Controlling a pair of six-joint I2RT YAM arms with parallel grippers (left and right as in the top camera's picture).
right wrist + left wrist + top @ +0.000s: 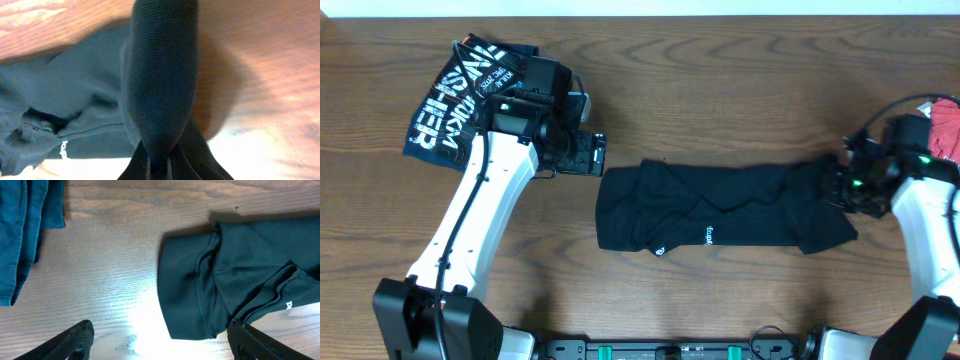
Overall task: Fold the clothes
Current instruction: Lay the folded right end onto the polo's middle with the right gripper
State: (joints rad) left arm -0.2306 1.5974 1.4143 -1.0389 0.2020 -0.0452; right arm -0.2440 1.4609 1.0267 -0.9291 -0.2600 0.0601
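Note:
Next, the right gripper moves to its left in the overhead view over the T-shirt's middle (742,196) (96,94) and releases the T-shirt's fold there, since the T-shirt lies long.
The black T-shirt (720,205) lies across the middle of the table as a long folded strip, with a small white logo and text on its front edge. My right gripper (840,186) is at the strip's right end, shut on a pinched ridge of black fabric (160,85) that rises between its jaws (159,167). My left gripper (592,155) hovers open just beyond the shirt's left end. Its two fingers (75,340) stand wide apart over bare wood, and the shirt's left edge (190,290) lies ahead of them.
A navy printed garment (455,100) lies folded at the back left, behind the left arm; its edge (25,230) shows in the left wrist view. A red garment (948,125) sits at the far right edge. The wooden table (720,90) shows around the shirt.

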